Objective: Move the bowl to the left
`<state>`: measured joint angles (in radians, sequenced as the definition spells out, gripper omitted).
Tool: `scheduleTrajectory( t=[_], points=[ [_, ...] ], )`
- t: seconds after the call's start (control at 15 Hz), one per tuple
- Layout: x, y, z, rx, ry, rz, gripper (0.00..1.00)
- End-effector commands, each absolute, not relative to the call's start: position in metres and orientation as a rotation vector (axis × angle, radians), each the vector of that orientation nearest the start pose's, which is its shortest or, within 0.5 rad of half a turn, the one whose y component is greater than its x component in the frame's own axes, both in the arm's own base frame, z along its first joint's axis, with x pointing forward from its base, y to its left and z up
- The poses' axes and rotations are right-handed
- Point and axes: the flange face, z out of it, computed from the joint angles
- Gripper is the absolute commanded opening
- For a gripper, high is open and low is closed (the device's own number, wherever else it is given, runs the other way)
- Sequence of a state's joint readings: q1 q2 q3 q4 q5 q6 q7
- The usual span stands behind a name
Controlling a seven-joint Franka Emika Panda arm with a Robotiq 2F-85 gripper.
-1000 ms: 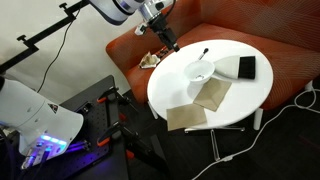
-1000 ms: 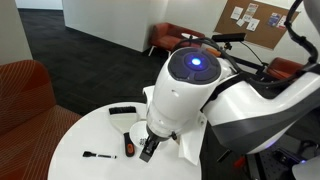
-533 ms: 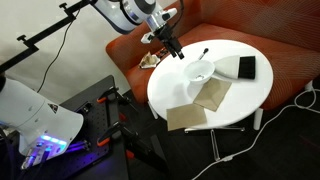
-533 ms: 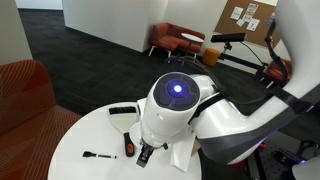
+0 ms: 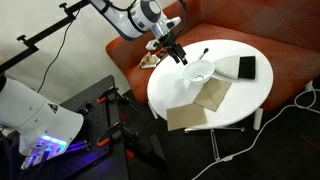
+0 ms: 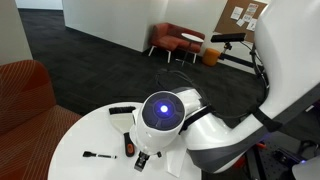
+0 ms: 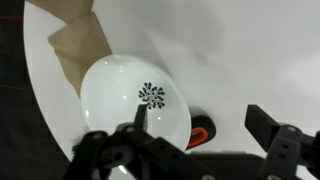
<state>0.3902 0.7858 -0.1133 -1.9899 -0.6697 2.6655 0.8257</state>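
I should next lower my gripper and ease it outward until its open fingers are on both sides of the bowl's near rim [image 5: 188, 70] [image 7: 188, 122], because that rim is below my gripper and slightly outward of it.
The white bowl [image 5: 200, 72] sits on the round white table [image 5: 252, 95], near its far side. In the wrist view the bowl [image 7: 125, 90] has a small black flower print in its middle. My gripper [image 5: 179, 57] hangs close over the bowl's edge. In the wrist view the gripper [image 7: 203, 125] is open. One finger is over the bowl's inside and the other is over bare tabletop [image 7: 240, 50], so the rim lies between them. I cannot tell whether a finger touches the bowl. In an exterior view the arm [image 6: 165, 115] hides the bowl.
Two tan napkins [image 5: 212, 95] [image 5: 186, 118] lie in front of the bowl and show in the wrist view [image 7: 80, 45]. A black-and-white brush [image 5: 246, 67] lies beside the bowl. A black marker [image 5: 204, 52] and a small orange-and-black object [image 7: 200, 133] lie nearby. A red sofa [image 5: 260, 25] stands behind the table.
My gripper has moved from above the table's edge down and in toward the bowl. The bowl, napkins and brush have not moved.
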Motion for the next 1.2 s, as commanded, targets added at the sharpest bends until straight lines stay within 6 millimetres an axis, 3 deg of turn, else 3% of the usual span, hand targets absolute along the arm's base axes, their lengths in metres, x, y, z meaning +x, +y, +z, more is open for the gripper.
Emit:
scheduleTrajectory(
  t=[0.0, 0.73, 0.8, 0.87, 1.13],
  points=[
    [0.556, 0.165, 0.043, -3.486, -0.204, -0.17, 1.0],
    [0.575, 0.142, 0.014, -3.472, -0.193, -0.15, 1.0],
    [0.575, 0.14, 0.012, -3.474, -0.189, -0.143, 0.91],
    [0.576, 0.137, 0.011, -3.475, -0.182, -0.142, 0.74],
    [0.578, 0.131, 0.009, -3.466, -0.16, -0.148, 0.42]
  ],
)
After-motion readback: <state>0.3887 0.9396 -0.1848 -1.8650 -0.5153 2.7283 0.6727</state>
